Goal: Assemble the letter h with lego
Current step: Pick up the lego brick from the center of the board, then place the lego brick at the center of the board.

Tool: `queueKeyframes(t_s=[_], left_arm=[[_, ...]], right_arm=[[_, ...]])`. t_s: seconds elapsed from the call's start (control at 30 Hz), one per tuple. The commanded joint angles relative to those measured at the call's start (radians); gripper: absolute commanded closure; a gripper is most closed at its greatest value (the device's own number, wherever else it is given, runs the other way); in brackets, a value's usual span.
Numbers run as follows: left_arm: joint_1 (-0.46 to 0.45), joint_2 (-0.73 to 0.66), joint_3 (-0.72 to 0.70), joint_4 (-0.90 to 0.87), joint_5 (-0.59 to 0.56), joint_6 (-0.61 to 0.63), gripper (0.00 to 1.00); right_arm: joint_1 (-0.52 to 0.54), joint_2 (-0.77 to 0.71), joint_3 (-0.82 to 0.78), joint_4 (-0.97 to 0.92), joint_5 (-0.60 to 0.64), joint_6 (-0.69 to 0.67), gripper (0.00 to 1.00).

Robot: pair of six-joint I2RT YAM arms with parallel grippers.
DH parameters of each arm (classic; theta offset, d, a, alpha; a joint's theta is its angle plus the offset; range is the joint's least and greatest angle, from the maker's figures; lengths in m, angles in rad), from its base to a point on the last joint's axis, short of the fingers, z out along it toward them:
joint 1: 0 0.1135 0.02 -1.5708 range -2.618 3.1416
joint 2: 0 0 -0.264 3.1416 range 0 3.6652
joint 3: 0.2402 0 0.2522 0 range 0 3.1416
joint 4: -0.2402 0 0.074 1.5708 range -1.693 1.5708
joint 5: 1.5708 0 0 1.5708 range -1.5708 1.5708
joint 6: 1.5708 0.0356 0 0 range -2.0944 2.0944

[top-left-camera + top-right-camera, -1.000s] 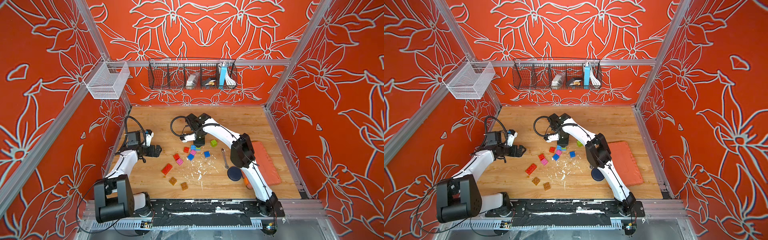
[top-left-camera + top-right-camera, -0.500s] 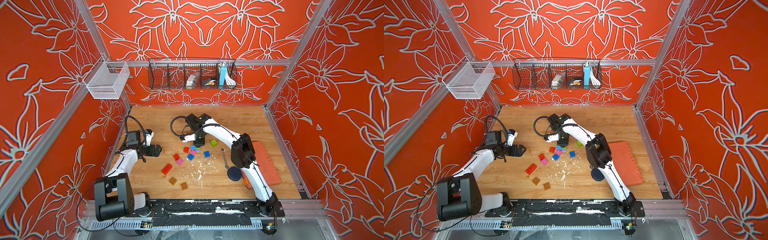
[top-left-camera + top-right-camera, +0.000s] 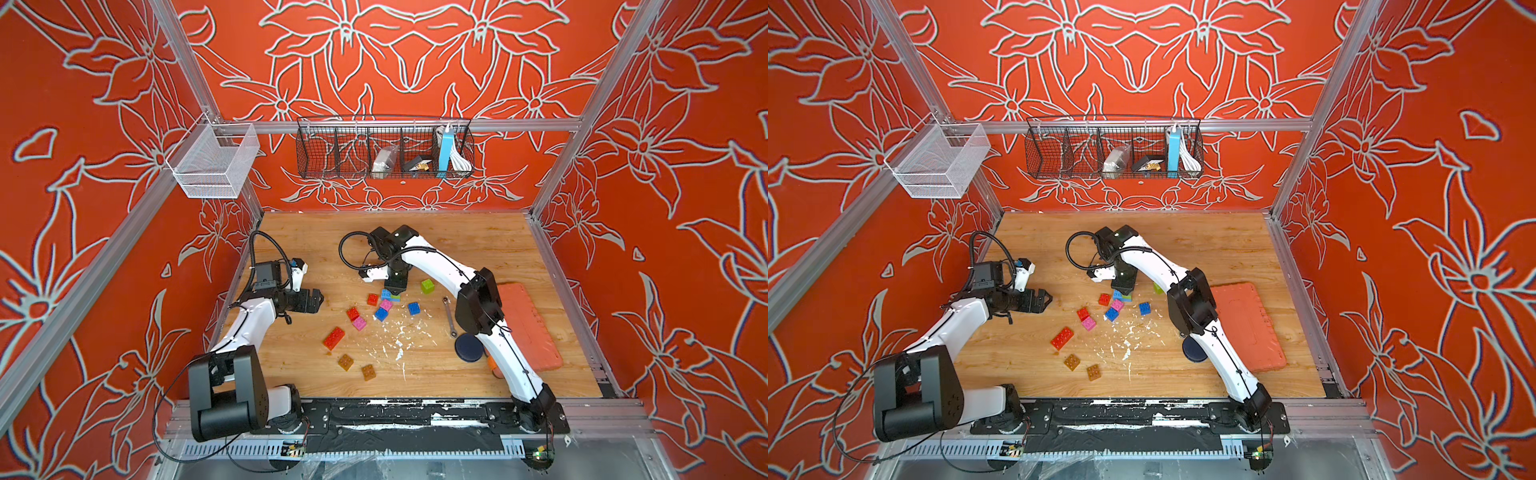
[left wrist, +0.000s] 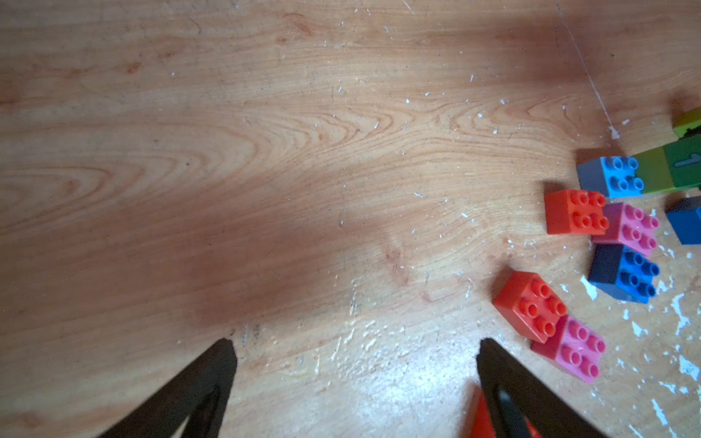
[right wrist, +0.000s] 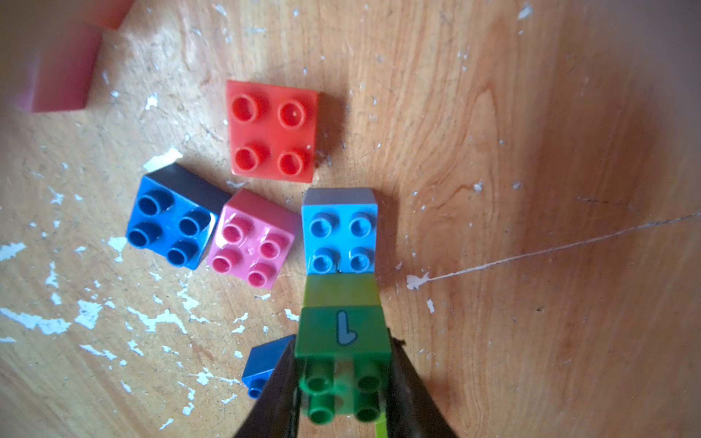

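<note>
I will next draw the brick back with my right gripper and release it on the bare wood point(image 3: 422, 331) beside the wrench, because that open space is nearer my base than the gripper is.
My right gripper point(image 5: 342, 347) is shut on a green lego brick point(image 5: 343, 333) with a "1" on its side. It is stacked on a lime brick point(image 5: 341, 292) that touches a light-blue brick point(image 5: 339, 231). Close by lie pink point(image 5: 252, 237), dark blue point(image 5: 170, 223) and red point(image 5: 272, 131) square bricks. In a top view this cluster sits mid-table under the right gripper point(image 3: 395, 286), with a lime brick point(image 3: 427, 286), a long red brick point(image 3: 333, 338) and two amber ones point(image 3: 345, 362) around it. My left gripper point(image 4: 354, 343) hangs open over bare wood, left of the bricks.
An orange tool case point(image 3: 525, 328) lies at the right, with a wrench point(image 3: 449, 316) and a dark round disc point(image 3: 468, 348) beside the right arm. White flecks litter the wood near the bricks. Wire baskets point(image 3: 384, 147) hang on the back wall.
</note>
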Motion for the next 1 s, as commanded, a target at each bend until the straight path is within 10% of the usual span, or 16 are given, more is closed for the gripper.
queueKeyframes(t_s=[0.0,0.6,0.97], left_arm=[[0.003,-0.013,0.01,-0.009,0.009,0.016,0.0],[-0.001,-0.023,0.002,0.0,0.015,0.021,0.0],[-0.001,-0.033,-0.004,0.0,0.011,0.023,0.0]], right_arm=[[0.006,-0.009,0.046,-0.127,0.041,0.125,0.83],[0.101,-0.702,-0.816,0.193,0.09,0.656,0.83],[0.153,-0.676,-1.088,0.401,0.177,0.675,0.84]])
